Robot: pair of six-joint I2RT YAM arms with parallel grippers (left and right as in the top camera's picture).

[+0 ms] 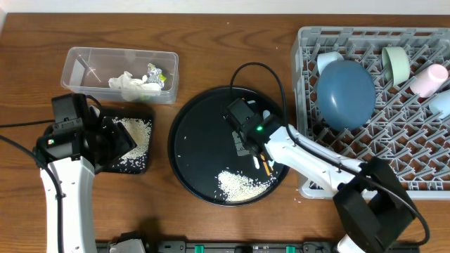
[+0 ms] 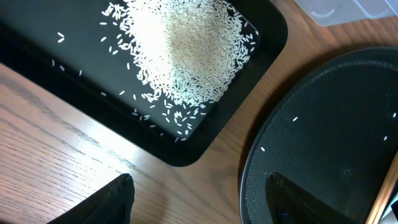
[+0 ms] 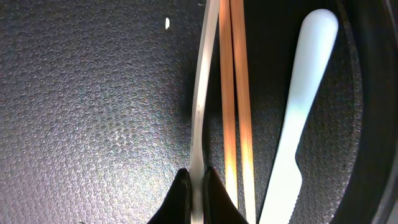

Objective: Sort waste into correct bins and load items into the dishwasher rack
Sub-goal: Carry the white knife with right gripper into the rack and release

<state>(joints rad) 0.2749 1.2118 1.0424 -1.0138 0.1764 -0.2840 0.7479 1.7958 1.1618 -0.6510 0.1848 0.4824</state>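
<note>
The rack slots (image 1: 395, 132) beside the dark-blue bowl are empty, so next my right gripper should rise, move across to the right in the overhead view and let go of the piece onto them.
My right gripper (image 1: 246, 139) is low over the round black tray (image 1: 197, 140). In the right wrist view it (image 3: 199, 182) is shut on a thin white plastic cutlery piece (image 3: 200, 93) seen edge-on. Wooden chopsticks (image 3: 235, 93) and a white plastic knife (image 3: 298, 124) lie beside it. My left gripper (image 1: 121, 144) is open and empty. In the left wrist view it (image 2: 205, 200) hangs above bare wood between the shallow black tray (image 2: 205, 134), which holds rice (image 2: 180, 56), and the round tray (image 2: 323, 124). More rice (image 1: 239, 184) lies on the round tray.
The clear tub (image 1: 91, 67) holds the napkin (image 1: 129, 84) and wrapper (image 1: 156, 74). The grey rack (image 1: 422, 169) at the right holds the dark-blue bowl (image 1: 344, 93), mint bowl (image 1: 396, 63), white bowl (image 1: 327, 62), pink cup (image 1: 430, 79) and light-blue cup (image 1: 441, 104).
</note>
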